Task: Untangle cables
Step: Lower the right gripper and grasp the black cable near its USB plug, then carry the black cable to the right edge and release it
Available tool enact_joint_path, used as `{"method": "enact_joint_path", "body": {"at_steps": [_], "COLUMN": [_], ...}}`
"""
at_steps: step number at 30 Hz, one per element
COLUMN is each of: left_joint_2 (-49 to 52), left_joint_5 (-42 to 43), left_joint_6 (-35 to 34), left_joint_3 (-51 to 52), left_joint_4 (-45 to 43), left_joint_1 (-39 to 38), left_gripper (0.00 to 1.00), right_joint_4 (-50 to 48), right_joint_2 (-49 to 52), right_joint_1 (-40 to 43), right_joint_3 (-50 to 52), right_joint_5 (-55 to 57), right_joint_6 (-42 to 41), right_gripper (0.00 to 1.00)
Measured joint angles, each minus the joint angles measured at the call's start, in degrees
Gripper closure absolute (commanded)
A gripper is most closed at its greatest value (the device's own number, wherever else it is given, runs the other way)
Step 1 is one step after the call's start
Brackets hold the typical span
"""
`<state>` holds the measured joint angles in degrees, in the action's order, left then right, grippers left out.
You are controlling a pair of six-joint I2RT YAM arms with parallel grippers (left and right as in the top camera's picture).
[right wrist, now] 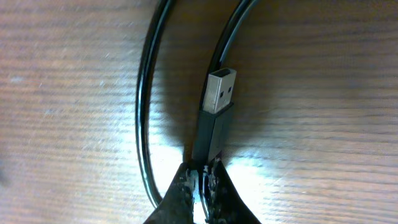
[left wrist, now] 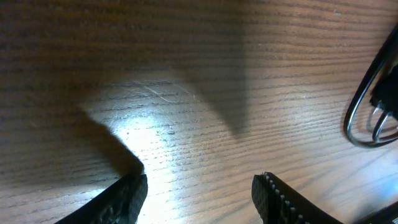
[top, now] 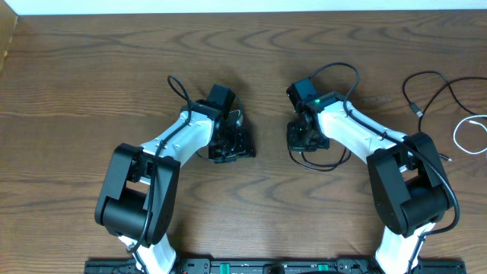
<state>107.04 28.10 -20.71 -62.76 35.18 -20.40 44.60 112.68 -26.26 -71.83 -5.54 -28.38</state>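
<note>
The robot next needs to lift its right gripper up, swing it to the right in the overhead view and release the cable over the white cable's loop [top: 472, 133], since other cables lie there.
A black cable [right wrist: 144, 106] lies looped on the wooden table, and its USB plug [right wrist: 219, 93] points away from my right gripper [right wrist: 200, 171]. That gripper is shut on the cable just behind the plug's black body. From overhead, the right gripper [top: 304, 141] sits right of centre with the cable's loop [top: 331, 166] curling beneath it. My left gripper [top: 232, 148] stands open over bare wood left of centre, and its fingers [left wrist: 134, 193] hold nothing. A bend of the black cable [left wrist: 364, 118] shows at the right edge of the left wrist view.
Another black cable [top: 430, 76] with a small plug end snakes across the far right of the table. A white cable [top: 460, 133] loops at the right edge. The two arms' bases stand at the front edge.
</note>
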Motion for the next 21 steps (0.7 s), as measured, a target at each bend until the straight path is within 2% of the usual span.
{"method": "enact_joint_path", "body": {"at_steps": [8,15,21], "left_joint_2": [0.00,0.00,0.00], "left_joint_5": [0.02,0.02,0.02], "left_joint_6": [-0.02,0.00,0.00], "left_joint_3": [0.00,0.00,0.00], "left_joint_4": [0.04,0.39,0.39], "left_joint_1": [0.00,0.00,0.00], "left_gripper": [0.40,0.40,0.40], "right_joint_4": [0.46,-2.34,-2.45], "right_joint_2": [-1.86,-19.15,-25.05], "right_joint_1": [2.69,8.11,11.02], "right_joint_3": [0.22,0.20,0.20], "right_joint_5": [-6.05,-9.88,-10.80], "right_joint_6": [3.41,4.50,4.55], "right_gripper": [0.99,0.99,0.99]}}
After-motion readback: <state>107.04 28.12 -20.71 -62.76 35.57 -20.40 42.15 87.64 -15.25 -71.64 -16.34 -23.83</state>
